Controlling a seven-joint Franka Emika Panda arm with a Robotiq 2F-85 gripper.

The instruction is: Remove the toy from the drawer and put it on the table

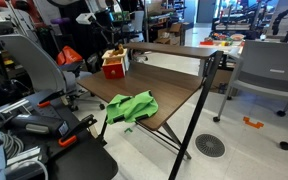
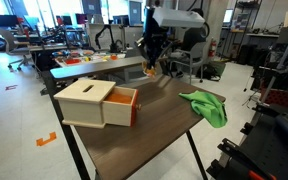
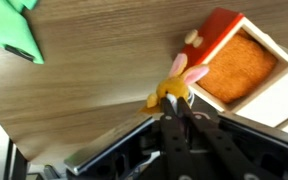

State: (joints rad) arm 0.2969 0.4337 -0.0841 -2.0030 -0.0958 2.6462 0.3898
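The gripper will next lower the toy onto the table beside the green cloth, where bare wood shows between the cloth and the open drawer.
My gripper is shut on a small yellow toy with pink bunny ears and holds it over the wooden table top, just beside the open drawer. The drawer has a fuzzy orange thing in it, and sticks out of a pale wooden box. In an exterior view the gripper hangs behind the box with the toy at its tips. In an exterior view the box sits at the table's far end under the gripper.
A crumpled green cloth lies on the table near one edge; it also shows in an exterior view and the wrist view. Office chairs and other desks stand around the table.
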